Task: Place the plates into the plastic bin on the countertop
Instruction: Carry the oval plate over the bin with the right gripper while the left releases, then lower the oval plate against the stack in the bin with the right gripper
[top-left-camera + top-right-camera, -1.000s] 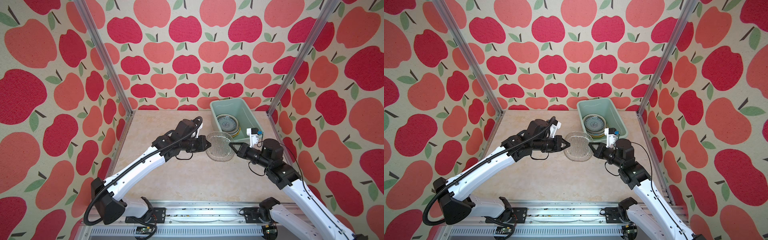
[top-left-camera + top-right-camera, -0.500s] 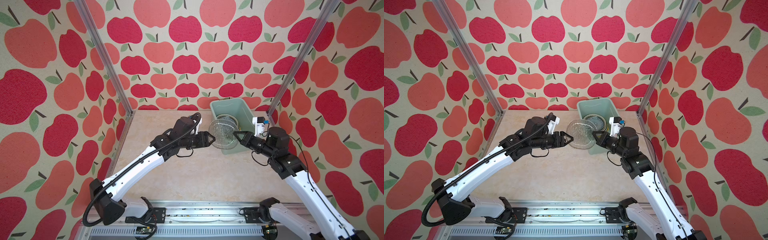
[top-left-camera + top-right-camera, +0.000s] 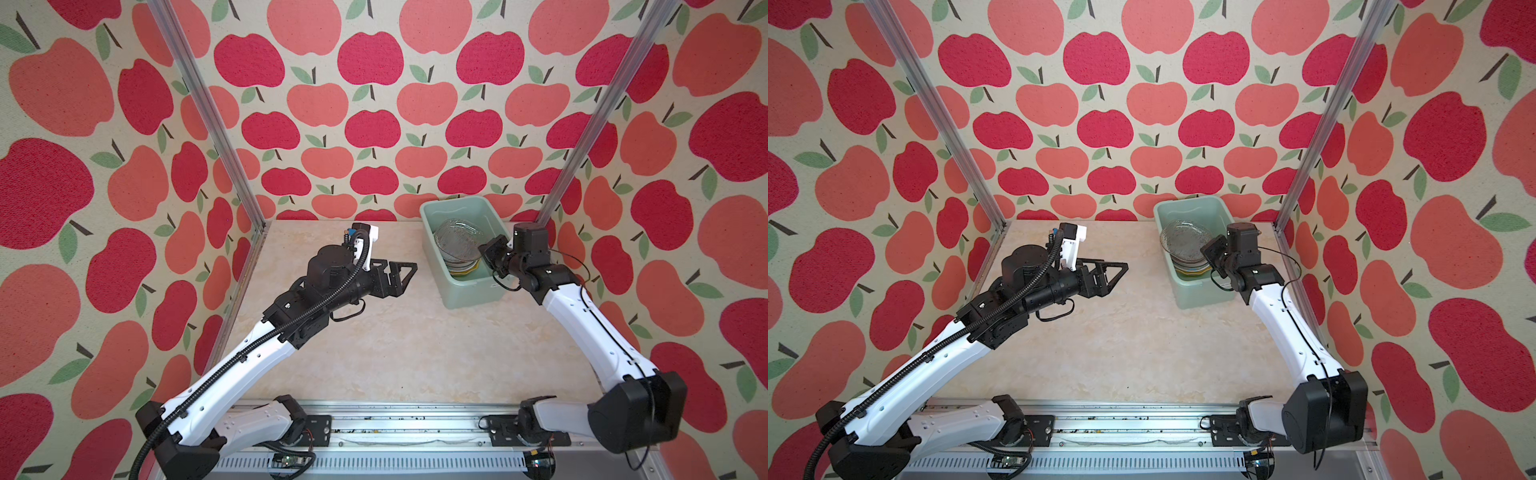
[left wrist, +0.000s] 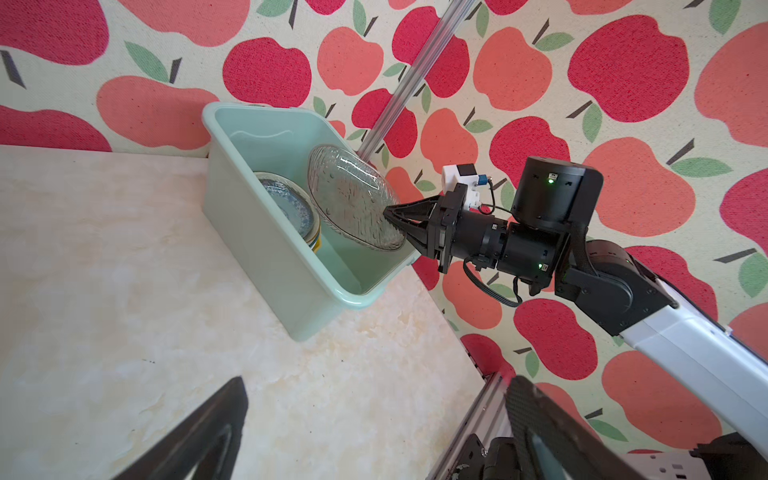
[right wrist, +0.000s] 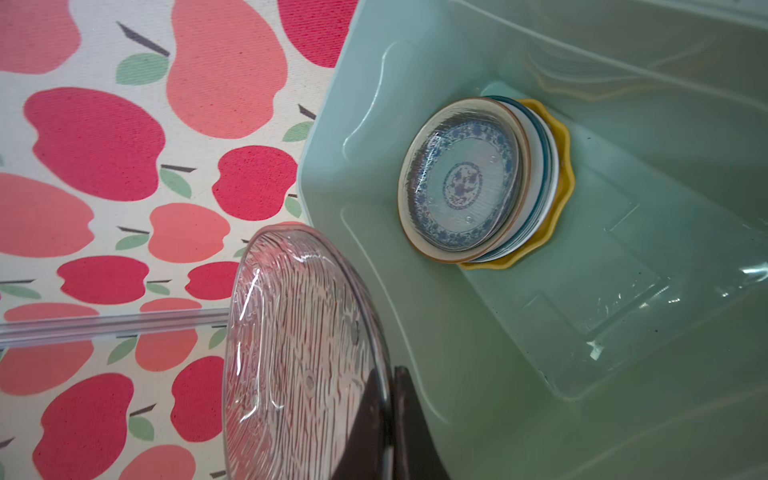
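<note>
The right gripper goes down into the bin next and releases the clear ribbed glass plate there. Below it, the blue-patterned plate (image 5: pixel 462 184) lies uncovered on top of the stack.
A clear ribbed glass plate (image 5: pixel 299 353) hangs tilted over the plastic bin (image 3: pixel 465 297), pinched at its rim by my right gripper (image 5: pixel 390 374), which is shut on it. In both top views the plate (image 3: pixel 1185 241) sits above a stack of plates (image 3: pixel 461 266) inside the bin. That stack (image 5: pixel 461 183) shows a blue-patterned plate near the top and a yellow scalloped plate (image 5: pixel 561 208) at the bottom. My left gripper (image 3: pixel 409 276) stands open and empty over the countertop (image 3: pixel 415 340), left of the bin and apart from it. In the left wrist view its fingers (image 4: pixel 232 399) spread wide.
The bin (image 3: pixel 1196 297) stands at the back right corner, close to an aluminium post (image 3: pixel 582 137) and the apple-patterned walls. A metal rail (image 3: pixel 395 415) runs along the front edge, with both arm bases mounted on it.
My left gripper opened, let go of the glass plate and drew back to the left. The right gripper carried the plate back and over the bin.
</note>
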You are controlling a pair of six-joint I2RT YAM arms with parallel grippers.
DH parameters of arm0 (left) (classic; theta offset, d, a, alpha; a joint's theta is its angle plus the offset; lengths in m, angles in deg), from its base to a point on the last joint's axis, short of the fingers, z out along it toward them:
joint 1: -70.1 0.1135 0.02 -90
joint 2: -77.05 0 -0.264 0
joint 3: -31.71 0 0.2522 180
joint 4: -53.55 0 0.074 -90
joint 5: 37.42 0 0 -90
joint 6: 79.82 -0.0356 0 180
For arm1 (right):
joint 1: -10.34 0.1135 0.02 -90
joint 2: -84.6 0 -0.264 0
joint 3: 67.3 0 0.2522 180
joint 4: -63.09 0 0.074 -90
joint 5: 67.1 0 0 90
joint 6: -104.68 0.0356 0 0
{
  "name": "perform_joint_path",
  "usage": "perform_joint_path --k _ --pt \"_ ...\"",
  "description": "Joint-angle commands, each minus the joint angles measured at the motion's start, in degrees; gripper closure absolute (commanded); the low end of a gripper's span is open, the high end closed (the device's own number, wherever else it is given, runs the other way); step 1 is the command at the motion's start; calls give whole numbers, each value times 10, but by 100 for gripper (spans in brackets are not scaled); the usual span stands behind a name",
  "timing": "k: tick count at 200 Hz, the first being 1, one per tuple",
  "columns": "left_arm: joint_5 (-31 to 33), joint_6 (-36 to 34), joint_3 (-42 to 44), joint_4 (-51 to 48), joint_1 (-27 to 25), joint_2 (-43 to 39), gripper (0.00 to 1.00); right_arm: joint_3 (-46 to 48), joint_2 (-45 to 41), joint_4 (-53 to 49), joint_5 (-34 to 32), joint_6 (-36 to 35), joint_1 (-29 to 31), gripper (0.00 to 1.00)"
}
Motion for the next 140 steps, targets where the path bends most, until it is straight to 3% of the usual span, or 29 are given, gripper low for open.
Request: perform_joint_path --k 1,57,140 --pt "-14 -26 21 16 29 -4 0 -21 33 -2 -62 72 -3 100" --pt "-78 -45 29 6 101 -4 0 -52 122 -9 -170 129 3 100" --pt "-132 -46 43 24 171 30 0 -177 276 -42 -198 103 5 100"
